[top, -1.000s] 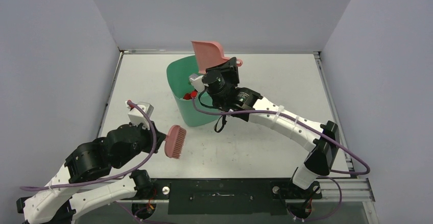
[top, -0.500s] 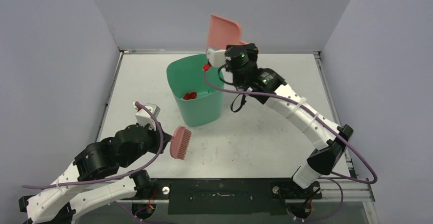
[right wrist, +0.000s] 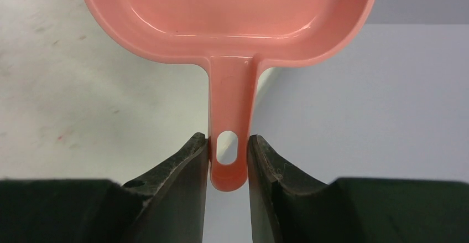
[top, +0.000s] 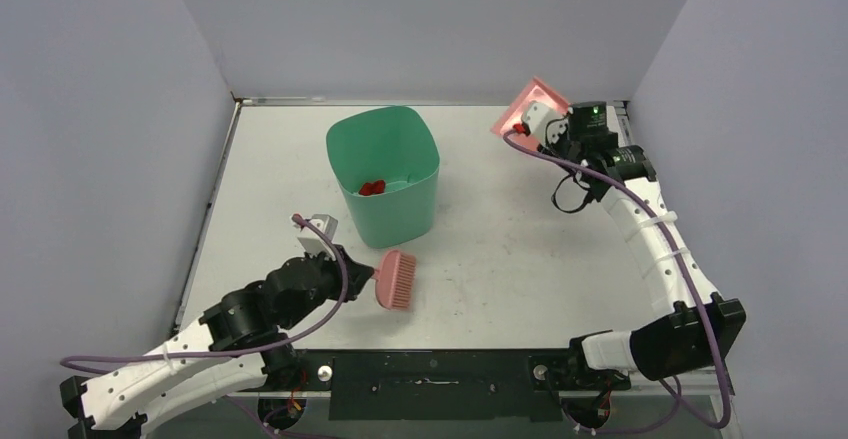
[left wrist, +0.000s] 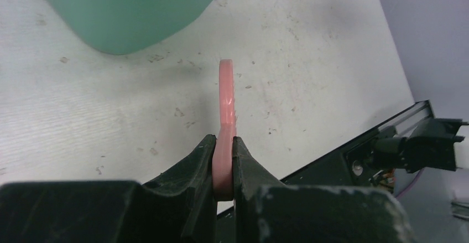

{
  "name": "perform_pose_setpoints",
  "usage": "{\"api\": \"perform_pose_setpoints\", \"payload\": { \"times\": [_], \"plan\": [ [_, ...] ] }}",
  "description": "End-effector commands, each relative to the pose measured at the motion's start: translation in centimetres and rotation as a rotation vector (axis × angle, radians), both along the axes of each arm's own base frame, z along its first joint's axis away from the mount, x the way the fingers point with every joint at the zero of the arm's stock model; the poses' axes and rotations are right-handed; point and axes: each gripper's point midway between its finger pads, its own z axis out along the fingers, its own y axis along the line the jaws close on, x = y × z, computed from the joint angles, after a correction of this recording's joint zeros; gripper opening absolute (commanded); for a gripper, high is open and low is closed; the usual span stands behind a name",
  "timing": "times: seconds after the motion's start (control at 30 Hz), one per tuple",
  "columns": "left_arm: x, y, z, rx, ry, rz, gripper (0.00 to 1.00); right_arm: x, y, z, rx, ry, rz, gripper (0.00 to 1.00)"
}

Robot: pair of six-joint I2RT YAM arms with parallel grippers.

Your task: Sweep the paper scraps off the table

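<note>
I will next lower the brush (top: 396,279) with my left gripper toward the right in the top view onto bare tabletop and let go of its handle, because the scraps are in the bin.
Red paper scraps (top: 372,188) lie inside the green bin (top: 384,177) on the white table (top: 500,249); no other scraps show. My left gripper (top: 362,276) is shut on the handle of the pink brush (top: 396,279), held low over the table in front of the bin; the left wrist view shows the brush (left wrist: 227,99) edge-on between my jaws (left wrist: 223,163). My right gripper (top: 545,124) is shut on the handle of the pink dustpan (top: 522,111), held at the table's far right corner. In the right wrist view the empty dustpan (right wrist: 232,16) sticks out from my jaws (right wrist: 228,157).
Grey walls enclose the table on the left, back and right. A black metal rail (top: 430,371) with the arm bases runs along the near edge. The bin stands left of centre toward the back.
My right arm has swung the dustpan from over the bin to the far right corner. My left arm has moved the brush right and forward, toward the bin's front.
</note>
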Motion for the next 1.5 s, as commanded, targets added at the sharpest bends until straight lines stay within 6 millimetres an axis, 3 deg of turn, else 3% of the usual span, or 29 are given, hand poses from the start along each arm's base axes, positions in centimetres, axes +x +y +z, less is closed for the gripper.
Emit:
{"api": "perform_pose_setpoints", "payload": {
  "times": [0.0, 0.1, 0.23, 0.4, 0.7, 1.03, 1.27, 1.47],
  "plan": [
    [1.1, -3.8, 2.0, -0.326, -0.008, 0.029, 0.0, -4.7, 2.2, -8.7, 0.228, 0.28, 0.102, 0.07],
    [1.4, -5.1, -0.5, -0.445, 0.058, 0.06, 0.02, -8.0, 2.8, -13.7, 0.278, 0.445, 0.12, 0.09],
    [1.9, -6.0, -2.9, -0.519, 0.103, 0.094, 0.04, -11.7, 4.0, -17.6, 0.336, 0.597, 0.177, 0.13],
    [2.2, -6.5, -4.9, -0.522, 0.146, 0.12, 0.07, -15.1, 5.0, -20.1, 0.368, 0.724, 0.265, 0.19],
    [2.0, -6.2, -7.1, -0.441, 0.208, 0.155, 0.2, -17.4, 4.8, -23.4, 0.378, 0.844, 0.25, 0.34],
    [0.9, -3.4, -10.5, -0.195, 0.284, 0.208, 0.44, -16.8, 4.7, -22.5, 0.388, 0.733, 0.229, 0.56],
    [0.3, 0.1, -11.2, 0.072, 0.287, 0.239, 0.54, -13.7, 4.9, -18.7, 0.467, 0.487, 0.168, 0.71],
    [0.2, 2.4, -10.6, 0.256, 0.271, 0.243, 0.55, -11.4, 5.4, -16.0, 0.577, 0.307, 0.113, 0.78]
  ]
}}
